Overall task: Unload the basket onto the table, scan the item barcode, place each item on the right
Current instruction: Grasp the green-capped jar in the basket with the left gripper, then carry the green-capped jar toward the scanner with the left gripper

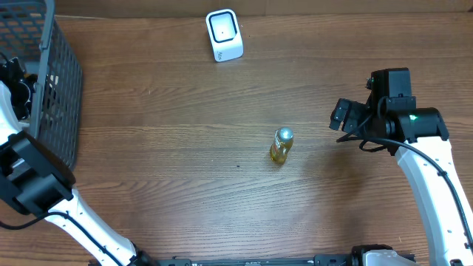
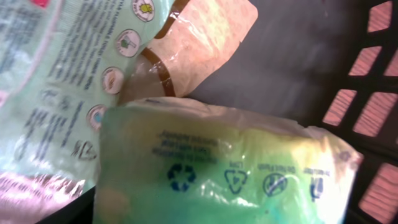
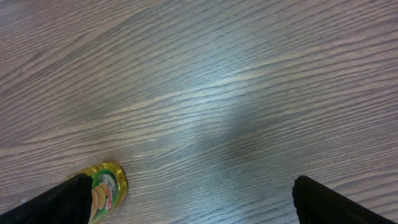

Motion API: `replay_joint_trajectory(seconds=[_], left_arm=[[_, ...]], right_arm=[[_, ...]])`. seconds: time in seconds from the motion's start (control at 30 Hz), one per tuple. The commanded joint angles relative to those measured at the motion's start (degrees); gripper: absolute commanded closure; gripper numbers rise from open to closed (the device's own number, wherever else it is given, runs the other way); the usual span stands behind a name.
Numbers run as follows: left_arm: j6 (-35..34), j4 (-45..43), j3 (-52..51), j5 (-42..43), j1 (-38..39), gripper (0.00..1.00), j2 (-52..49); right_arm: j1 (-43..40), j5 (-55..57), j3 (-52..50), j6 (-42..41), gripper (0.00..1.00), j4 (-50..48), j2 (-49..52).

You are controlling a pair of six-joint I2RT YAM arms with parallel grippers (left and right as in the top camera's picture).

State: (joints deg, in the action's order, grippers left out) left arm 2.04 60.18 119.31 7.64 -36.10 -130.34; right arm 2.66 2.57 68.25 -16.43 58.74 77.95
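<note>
My left gripper next needs to go up from the basket (image 1: pixel 63 89), across and down to the tabletop (image 1: pixel 253 136) beside the yellow can, and let go of the bottle where the wood is clear.
My left gripper (image 1: pixel 15 85) is down inside the dark mesh basket (image 1: pixel 63 89) at the table's left edge. The edge of one of its fingers shows at the lower left of the left wrist view. The left wrist view is filled by a green plastic packet (image 2: pixel 236 168) with recycling marks, very close to the camera. No barcode shows on it. Whether the packet is held I cannot tell. A white barcode scanner (image 1: pixel 224 35) stands at the back middle. My right gripper (image 1: pixel 341 117) hangs open over the table with nothing between its fingers (image 3: pixel 68 199).
A small yellow bottle with a silvery cap (image 1: pixel 281 145) stands mid-table, left of the right gripper; it also shows beside the left finger in the right wrist view (image 3: pixel 107 190). A pale printed packet (image 2: pixel 56 74) and a brown pouch (image 2: pixel 205 37) lie in the basket by its wall (image 2: pixel 373 112).
</note>
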Motion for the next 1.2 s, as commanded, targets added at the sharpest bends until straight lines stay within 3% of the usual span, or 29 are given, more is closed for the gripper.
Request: replay_joint_trajectory(seconds=[0.0,0.27,0.63,1.0,1.17], left_arm=[[-2.9,-0.5,1.7,-0.1,-0.3,0.44,9.2],[-6.7,-1.3,1.7,0.3,-0.2,0.43,24.5],[-10.2,0.3,1.7,12.1,2.2,0.44,41.3],[-6.5,17.3,1.7,10.4,20.9,0.45,45.5],[-6.4,24.9,1.6,2.2,30.7,0.46,42.5]], right_arm=[[-0.1,0.5,1.2,0.3,0.00,-0.1,-0.3],[-0.1,0.5,1.2,0.3,0.00,-0.1,-0.3],[-0.1,0.5,1.2,0.3,0.00,-0.1,-0.3],[-0.1,0.5,1.2,0.3,0.00,-0.1,-0.3],[-0.1,0.5,1.2,0.3,0.00,-0.1,-0.3]])
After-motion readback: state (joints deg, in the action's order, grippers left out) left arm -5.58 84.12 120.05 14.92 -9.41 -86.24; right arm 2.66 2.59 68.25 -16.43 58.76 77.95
